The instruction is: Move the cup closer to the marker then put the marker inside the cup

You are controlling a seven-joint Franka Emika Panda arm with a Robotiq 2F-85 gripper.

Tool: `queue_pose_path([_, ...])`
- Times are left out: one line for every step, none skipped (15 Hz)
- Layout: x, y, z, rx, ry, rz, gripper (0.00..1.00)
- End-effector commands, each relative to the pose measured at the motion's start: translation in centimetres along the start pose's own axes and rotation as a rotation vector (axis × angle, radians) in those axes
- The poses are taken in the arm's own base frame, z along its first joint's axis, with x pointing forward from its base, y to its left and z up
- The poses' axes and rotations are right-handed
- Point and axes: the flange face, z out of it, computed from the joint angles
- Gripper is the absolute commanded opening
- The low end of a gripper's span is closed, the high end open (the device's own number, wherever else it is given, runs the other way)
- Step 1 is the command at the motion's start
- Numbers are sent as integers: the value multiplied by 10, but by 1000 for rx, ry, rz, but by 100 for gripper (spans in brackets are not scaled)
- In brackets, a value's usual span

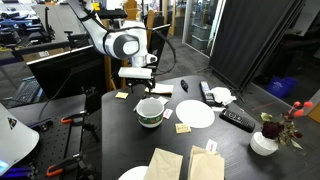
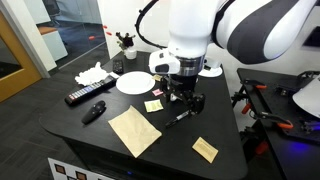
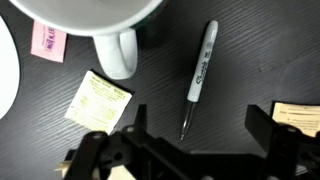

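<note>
My gripper is open above the marker's dark tip end (image 3: 188,110) on the tabletop, and its fingers are already on both sides, so it needs to move down onto it.
The cup (image 1: 150,112) is wide and white with a green band, and it stands beside the plate. In the wrist view its rim (image 3: 90,12) and handle (image 3: 120,55) fill the top. The marker (image 3: 198,75) lies flat on the dark table to the right of the handle; it also shows in an exterior view (image 2: 180,117). My gripper (image 3: 196,135) is open and empty, hovering just above the table with the marker's tip between its fingers. In an exterior view the gripper (image 2: 181,97) stands over the marker and hides most of the cup.
A flat white plate (image 1: 195,115), a remote (image 1: 237,120) and a vase with red flowers (image 1: 265,142) are nearby. Sticky notes (image 3: 98,98) lie by the marker. A brown paper bag (image 2: 135,130) and a stubby black object (image 2: 93,112) lie near the table edge.
</note>
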Motion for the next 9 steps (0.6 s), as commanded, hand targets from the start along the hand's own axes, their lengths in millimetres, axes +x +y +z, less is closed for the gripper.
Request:
queue_pose_path([1,0,1,3,0,0,100])
queue_pose_path([1,1,1,4,0,1,100])
queue_pose_path([0,2,1,4,1,3,100])
queue_pose_path([0,2,1,3,1,4,100])
queue_pose_path([-1,2,1,0,-2,2,100])
queue_pose_path([-1,3,2,-3,-1,0,100])
queue_pose_path([-1,3,4,-3,2,-6,100])
queue_pose_path([-1,2,7,-4,4,-11,100])
queue_pose_path([-1,1,9,-6,5,-15,100])
